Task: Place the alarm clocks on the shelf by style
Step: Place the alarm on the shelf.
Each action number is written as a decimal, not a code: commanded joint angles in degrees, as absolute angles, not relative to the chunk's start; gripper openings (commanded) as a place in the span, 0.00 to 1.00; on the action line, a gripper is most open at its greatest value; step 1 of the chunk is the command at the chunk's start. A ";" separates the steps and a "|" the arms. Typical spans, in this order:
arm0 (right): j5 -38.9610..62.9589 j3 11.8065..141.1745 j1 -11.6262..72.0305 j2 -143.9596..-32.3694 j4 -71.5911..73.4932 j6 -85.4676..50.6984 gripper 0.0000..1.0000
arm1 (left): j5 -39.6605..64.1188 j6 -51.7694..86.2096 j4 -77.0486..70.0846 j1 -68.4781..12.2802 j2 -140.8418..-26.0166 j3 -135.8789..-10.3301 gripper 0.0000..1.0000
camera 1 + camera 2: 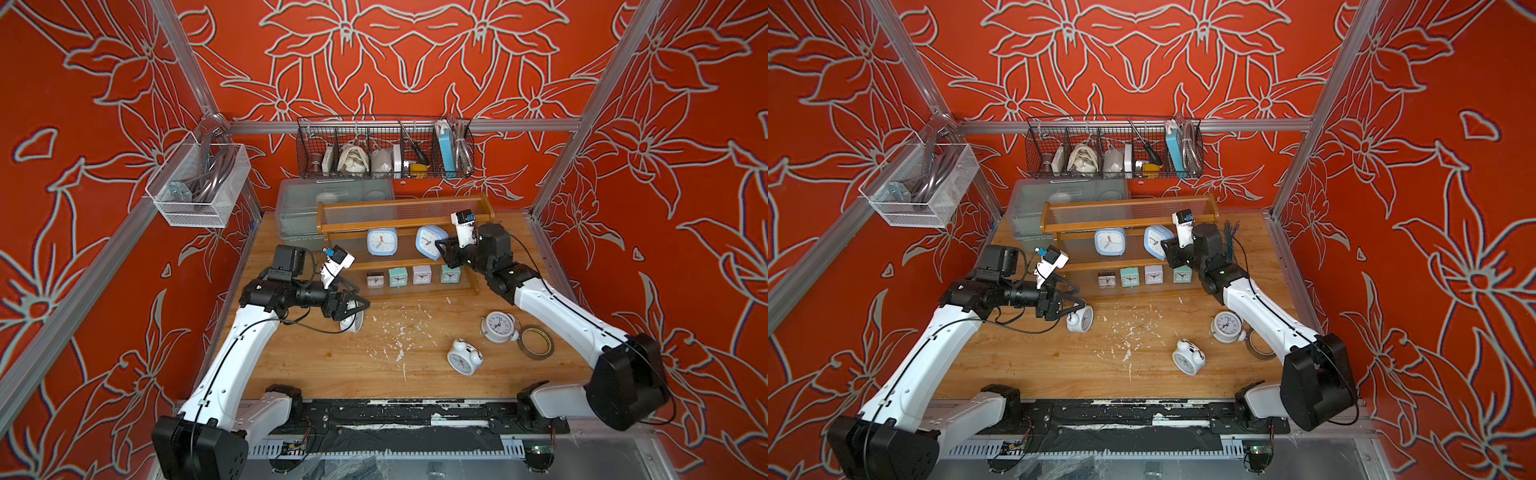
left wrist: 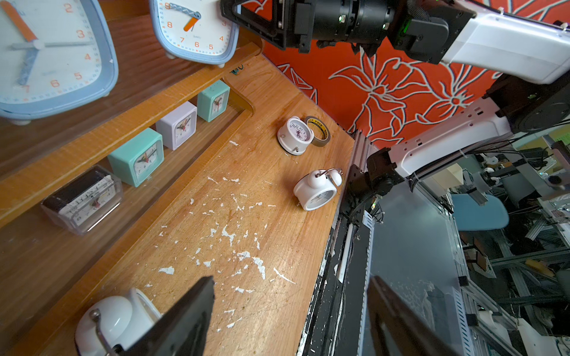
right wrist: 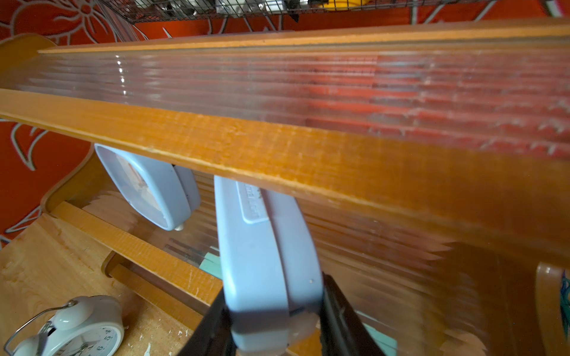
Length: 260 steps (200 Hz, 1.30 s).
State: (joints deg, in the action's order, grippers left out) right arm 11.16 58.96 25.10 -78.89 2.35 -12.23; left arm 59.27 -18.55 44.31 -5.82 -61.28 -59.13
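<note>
I need to move my right gripper gently outward next, toward the first pale-blue clock, and let go of the second one, because the open spot on the shelf's middle level is just outward of my gripper.
The wooden shelf [image 1: 399, 224] stands at the back of the table. One pale-blue clock [image 1: 382, 241] sits on its middle tier. My right gripper [image 3: 271, 320] is shut on a second pale-blue clock [image 3: 265, 246], holding it tilted over that tier beside the first. Several tiny square clocks [image 1: 398, 276] line the bottom tier. Two white twin-bell clocks [image 1: 498, 326] [image 1: 464, 356] lie on the table at the right. A third white twin-bell clock [image 2: 114, 320] lies just outside one finger of my left gripper [image 2: 290, 296], which is open with nothing between its fingers.
A roll of tape [image 1: 537, 342] lies against the right-hand white clock. A clear plastic bin [image 1: 299, 208] stands behind the shelf's left end. A black wire basket [image 1: 384, 149] and a mesh basket [image 1: 199, 183] hang on the walls. White flecks mark the wooden table [image 1: 332, 365].
</note>
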 commanded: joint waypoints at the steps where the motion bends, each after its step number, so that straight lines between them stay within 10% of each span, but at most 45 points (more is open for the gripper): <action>1: 7.85 58.71 25.59 -79.57 6.64 -12.88 0.25 | 60.85 -18.54 43.86 -5.20 -60.73 -58.54 0.78; 160: 1.50 60.03 29.08 -86.80 11.65 -12.90 0.27 | 62.04 -18.28 43.32 -4.04 -60.91 -57.79 0.78; 260: 0.39 60.03 29.04 -85.34 8.32 -13.09 0.58 | 62.40 -18.32 43.33 -3.60 -60.73 -57.49 0.79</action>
